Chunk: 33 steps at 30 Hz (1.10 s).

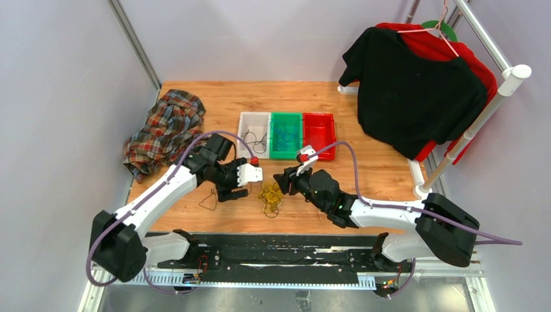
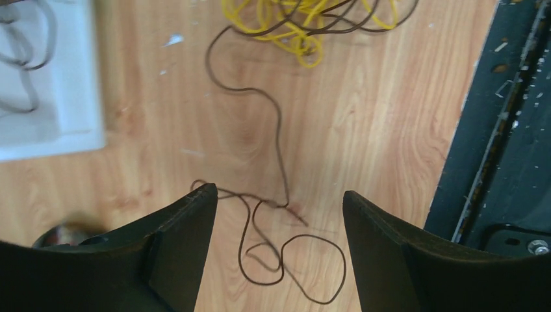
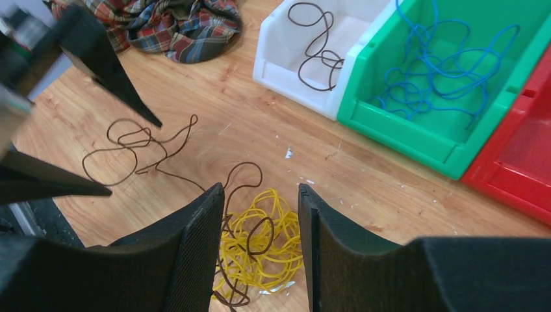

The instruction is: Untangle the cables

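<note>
Next, my left gripper lowers its open fingers onto the part of the dark brown cable that leads to the yellow tangle and closes on it.
A tangle of yellow cables (image 1: 270, 195) with a dark brown cable threaded through it lies on the wooden table. In the right wrist view the yellow tangle (image 3: 266, 242) sits just below my right gripper (image 3: 260, 188). That gripper is open and grips nothing. To the left, a loose dark brown cable (image 2: 279, 149) lies flat on the wood and runs up to the yellow tangle (image 2: 305, 26). My left gripper (image 2: 278, 192) stands open over its loops without holding it. From above, the left gripper (image 1: 229, 188) and right gripper (image 1: 286, 182) face each other across the tangle.
Three bins stand behind: a white bin (image 1: 243, 135) holding a dark cable, a green bin (image 1: 286, 155) holding blue cables, and a red bin (image 1: 319, 155). A plaid shirt (image 1: 166, 130) lies at the left. A rack of shirts (image 1: 416, 91) stands at the right. A black rail (image 1: 279, 250) runs along the near edge.
</note>
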Motion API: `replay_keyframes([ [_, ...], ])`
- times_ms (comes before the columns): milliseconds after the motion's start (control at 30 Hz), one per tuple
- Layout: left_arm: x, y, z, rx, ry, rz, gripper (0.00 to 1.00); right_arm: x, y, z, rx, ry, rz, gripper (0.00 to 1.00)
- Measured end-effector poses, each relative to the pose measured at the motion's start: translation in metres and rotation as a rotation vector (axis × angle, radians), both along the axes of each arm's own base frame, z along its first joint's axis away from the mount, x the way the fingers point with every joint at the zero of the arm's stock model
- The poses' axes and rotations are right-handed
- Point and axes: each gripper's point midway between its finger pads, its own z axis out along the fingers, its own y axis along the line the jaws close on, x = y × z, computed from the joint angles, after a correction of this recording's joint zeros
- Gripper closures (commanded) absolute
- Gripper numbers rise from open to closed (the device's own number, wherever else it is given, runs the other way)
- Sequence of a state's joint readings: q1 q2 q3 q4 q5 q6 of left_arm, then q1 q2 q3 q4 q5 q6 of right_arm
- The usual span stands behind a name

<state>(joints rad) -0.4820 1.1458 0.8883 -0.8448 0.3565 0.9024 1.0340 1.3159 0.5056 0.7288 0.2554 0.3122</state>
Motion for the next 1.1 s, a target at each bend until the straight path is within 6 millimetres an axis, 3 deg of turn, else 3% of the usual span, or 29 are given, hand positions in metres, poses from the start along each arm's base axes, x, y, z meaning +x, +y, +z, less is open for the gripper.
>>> replay_keyframes([
  [233,-0.011,-0.008,-0.038,0.063,0.131,-0.117,0.28,0.006,-0.017,0.008,0.036,-0.004,-0.052,0.54],
  [433,-0.014,0.002,-0.077,0.147,0.184,-0.145,0.35,0.007,-0.023,0.012,0.056,-0.002,-0.075,0.55],
  [533,-0.012,0.011,-0.095,0.199,0.173,-0.142,0.52,0.007,-0.024,0.014,0.064,-0.003,-0.079,0.56],
  [667,0.004,0.014,-0.101,0.231,0.119,-0.125,0.92,0.006,-0.026,0.022,0.079,-0.011,-0.081,0.57],
  [700,0.008,0.013,-0.101,0.234,0.102,-0.122,0.98,0.006,-0.027,0.024,0.083,-0.013,-0.081,0.58],
  [767,0.013,0.014,-0.100,0.241,0.084,-0.109,0.99,0.005,-0.028,0.027,0.088,-0.016,-0.080,0.57],
  [833,0.015,0.014,-0.097,0.243,0.074,-0.101,0.99,0.004,-0.028,0.029,0.091,-0.017,-0.075,0.52],
  [933,0.017,0.011,-0.077,0.221,0.057,-0.086,0.99,-0.001,-0.025,0.030,0.091,-0.012,-0.041,0.34],
  [1000,0.021,0.004,-0.046,0.171,0.015,-0.077,0.99,-0.006,-0.021,0.029,0.081,-0.014,-0.003,0.29],
  [1100,0.029,-0.012,0.020,0.050,-0.095,-0.072,0.99,-0.015,-0.011,0.033,0.051,-0.034,0.057,0.27],
])
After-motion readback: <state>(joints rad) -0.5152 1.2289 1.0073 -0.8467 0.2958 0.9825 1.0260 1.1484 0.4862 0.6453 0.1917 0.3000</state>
